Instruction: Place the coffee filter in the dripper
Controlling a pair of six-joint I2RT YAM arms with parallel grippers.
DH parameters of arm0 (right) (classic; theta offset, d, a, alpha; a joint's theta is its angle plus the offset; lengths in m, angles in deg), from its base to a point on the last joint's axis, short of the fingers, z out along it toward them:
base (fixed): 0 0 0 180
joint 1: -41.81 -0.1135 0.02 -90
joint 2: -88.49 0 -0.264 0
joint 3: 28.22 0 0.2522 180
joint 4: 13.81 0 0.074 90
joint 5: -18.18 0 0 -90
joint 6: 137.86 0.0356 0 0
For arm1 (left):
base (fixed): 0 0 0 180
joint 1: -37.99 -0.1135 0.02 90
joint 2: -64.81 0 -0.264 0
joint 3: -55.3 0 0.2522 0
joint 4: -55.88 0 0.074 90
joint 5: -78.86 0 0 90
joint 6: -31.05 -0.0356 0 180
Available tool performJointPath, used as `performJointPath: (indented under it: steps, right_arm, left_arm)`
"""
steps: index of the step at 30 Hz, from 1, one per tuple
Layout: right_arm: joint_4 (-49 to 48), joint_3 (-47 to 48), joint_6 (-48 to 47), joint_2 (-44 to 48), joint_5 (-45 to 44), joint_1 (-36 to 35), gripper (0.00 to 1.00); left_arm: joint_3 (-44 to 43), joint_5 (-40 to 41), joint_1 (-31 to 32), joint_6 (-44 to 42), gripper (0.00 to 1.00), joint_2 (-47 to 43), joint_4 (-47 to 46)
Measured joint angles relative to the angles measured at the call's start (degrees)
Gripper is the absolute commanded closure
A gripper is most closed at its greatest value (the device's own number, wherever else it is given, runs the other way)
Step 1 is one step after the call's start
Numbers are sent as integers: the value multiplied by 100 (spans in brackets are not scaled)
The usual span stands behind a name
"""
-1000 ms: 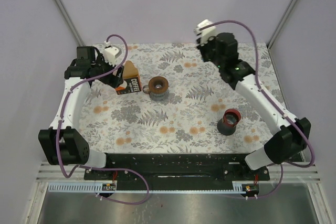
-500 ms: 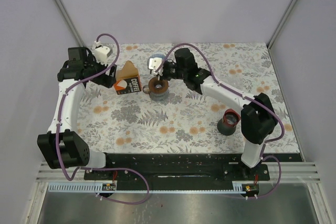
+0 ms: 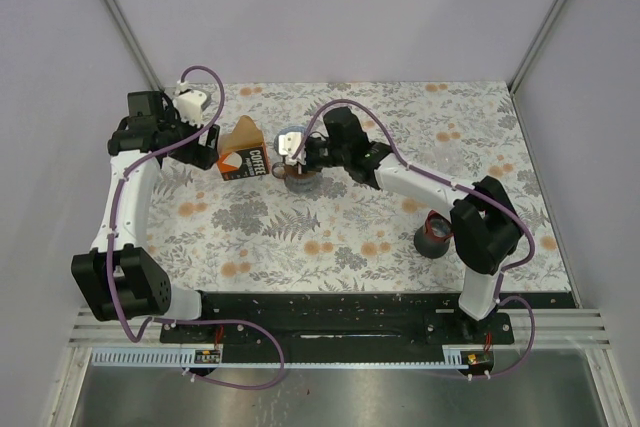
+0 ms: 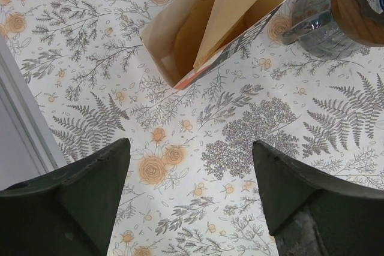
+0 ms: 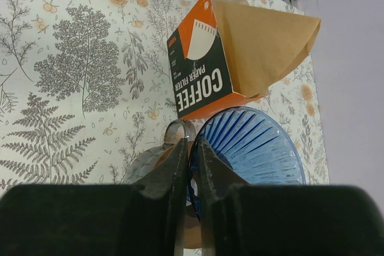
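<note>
I will next lower my right gripper until the blue dripper's base meets the glass server's wooden collar [image 3: 300, 175] [image 5: 189, 202], then let go of the dripper's rim, because the dripper still hangs above the glass server.
The blue ribbed dripper [image 5: 258, 148] is held by its rim in my right gripper [image 5: 193, 148], which is shut on it. It hangs just above the glass server [image 3: 300, 183] with a wooden collar; the server's handle [image 5: 177, 130] shows beside the fingers. In the top view the dripper [image 3: 292, 137] is at mid-table. The orange and black coffee filter box [image 3: 246, 157] stands just left of it, with brown paper filters [image 5: 264, 37] sticking out of its open top. My left gripper [image 4: 192, 190] is open and empty above the cloth, near the box [image 4: 198, 46].
A dark cup with a red rim [image 3: 433, 237] stands at the right, partly behind my right arm. The server [image 4: 342, 10] sits at the left wrist view's top right corner. The floral cloth [image 3: 300, 237] covers the table; walls close the back and sides.
My right arm swung from the back right to the middle, bringing the blue dripper over the server and lowering it. My left gripper drew back a little to the left.
</note>
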Motion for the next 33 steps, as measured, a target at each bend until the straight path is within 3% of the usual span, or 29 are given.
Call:
performJointPath:
  steps: [30,33]
  right_arm:
    - [-1058,-798,-9,-201,-317,0,100]
    - [-1228,-898,33,-190,-319,0,87]
  left_arm:
    - [0,-9,-57,0,12,76,179]
    - [0,-9,-57,0,12,90,181]
